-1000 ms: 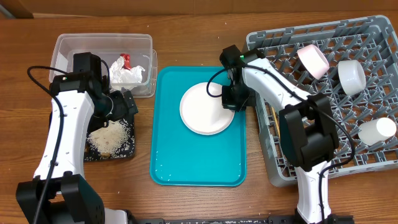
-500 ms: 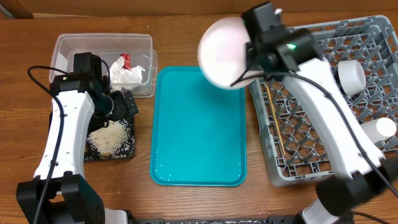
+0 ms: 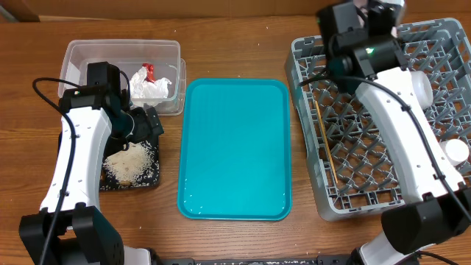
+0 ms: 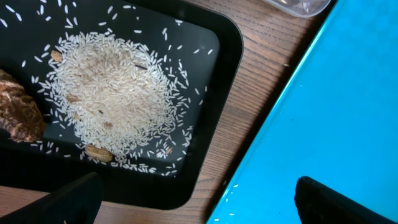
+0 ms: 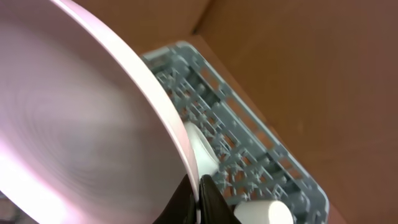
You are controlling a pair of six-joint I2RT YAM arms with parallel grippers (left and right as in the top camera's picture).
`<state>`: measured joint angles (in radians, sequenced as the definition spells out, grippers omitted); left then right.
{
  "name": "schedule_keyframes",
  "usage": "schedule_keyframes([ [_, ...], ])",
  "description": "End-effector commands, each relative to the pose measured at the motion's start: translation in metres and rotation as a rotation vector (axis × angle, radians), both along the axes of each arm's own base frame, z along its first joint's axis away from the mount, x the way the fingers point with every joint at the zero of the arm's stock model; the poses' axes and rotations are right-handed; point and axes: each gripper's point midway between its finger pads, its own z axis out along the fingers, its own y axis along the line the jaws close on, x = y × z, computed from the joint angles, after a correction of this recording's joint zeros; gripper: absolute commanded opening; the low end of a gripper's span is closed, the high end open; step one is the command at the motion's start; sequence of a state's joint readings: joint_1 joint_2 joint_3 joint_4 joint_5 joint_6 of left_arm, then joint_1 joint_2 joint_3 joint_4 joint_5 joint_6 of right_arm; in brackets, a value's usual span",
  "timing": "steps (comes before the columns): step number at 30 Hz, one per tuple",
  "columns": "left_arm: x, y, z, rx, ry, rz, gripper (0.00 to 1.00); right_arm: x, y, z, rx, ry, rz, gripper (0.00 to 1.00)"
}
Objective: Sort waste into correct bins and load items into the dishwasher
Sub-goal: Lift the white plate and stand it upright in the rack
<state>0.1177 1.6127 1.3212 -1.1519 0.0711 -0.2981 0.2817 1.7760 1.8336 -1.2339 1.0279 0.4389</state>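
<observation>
The robot's right gripper will lower the white round plate (image 5: 74, 124) onto the rack's wires beside the far end of the chopsticks, then open.
My right gripper (image 5: 198, 190) is shut on the rim of the white round plate (image 5: 74, 124) and holds it tilted, high above the grey dish rack (image 3: 353, 132). The rack holds wooden chopsticks (image 3: 324, 140), a whitish bowl (image 3: 419, 85) and a white cup (image 3: 458, 151). My left gripper (image 4: 199, 202) is open and empty, low over the edge of the black tray (image 4: 205, 37). That tray holds loose rice (image 4: 112, 99) and a brown lump (image 4: 18, 115). The clear tub (image 3: 81, 55) holds the white napkin (image 3: 151, 87) and red wrapper scrap (image 3: 148, 71).
The teal tray (image 3: 235, 147) lies between the bins and the rack, bare apart from a few rice grains near its left edge. My right arm (image 3: 368, 44) reaches over the rack's back left part. Brown cardboard stands behind the rack.
My right gripper has lifted the plate off the teal tray and carried it up and right, over the rack. The left arm has not moved.
</observation>
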Motion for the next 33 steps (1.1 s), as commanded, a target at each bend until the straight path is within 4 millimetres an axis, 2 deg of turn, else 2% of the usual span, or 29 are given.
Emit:
schedule_keyframes([
  [1,0.002,-0.003,0.0,-0.009,-0.002,0.008,1.0,0.0,-0.005,-0.028,0.043,0.022,-0.03,0.04],
  [9,0.003,-0.003,0.0,-0.009,-0.004,0.009,1.0,0.0,0.011,-0.089,0.148,0.103,0.021,0.04],
  [12,0.002,-0.003,0.0,-0.009,-0.002,0.009,1.0,-0.004,0.011,-0.104,0.146,0.13,0.018,0.04],
  [20,0.002,-0.003,-0.001,-0.009,-0.001,0.009,1.0,-0.007,0.01,-0.107,0.138,0.138,0.017,0.04],
  [21,0.002,-0.003,-0.001,-0.009,-0.001,0.009,1.0,-0.008,0.012,-0.107,0.139,0.15,0.022,0.08],
  [24,0.002,-0.004,0.0,-0.01,-0.002,0.008,1.0,-0.013,0.02,-0.098,0.144,0.163,0.043,0.42],
  [26,0.002,-0.003,0.0,-0.009,-0.002,0.008,1.0,-0.016,0.025,-0.083,0.178,0.129,0.057,0.54],
  [28,0.002,-0.004,0.0,-0.01,-0.002,0.008,1.0,-0.016,0.032,-0.063,0.251,0.065,0.089,0.59],
  [31,0.001,-0.004,-0.001,-0.01,0.002,0.008,1.0,-0.017,0.034,-0.031,0.384,-0.064,0.131,0.73],
  [33,0.001,-0.004,-0.001,-0.01,0.003,0.008,1.0,-0.019,0.034,-0.016,0.475,-0.108,0.178,0.76],
])
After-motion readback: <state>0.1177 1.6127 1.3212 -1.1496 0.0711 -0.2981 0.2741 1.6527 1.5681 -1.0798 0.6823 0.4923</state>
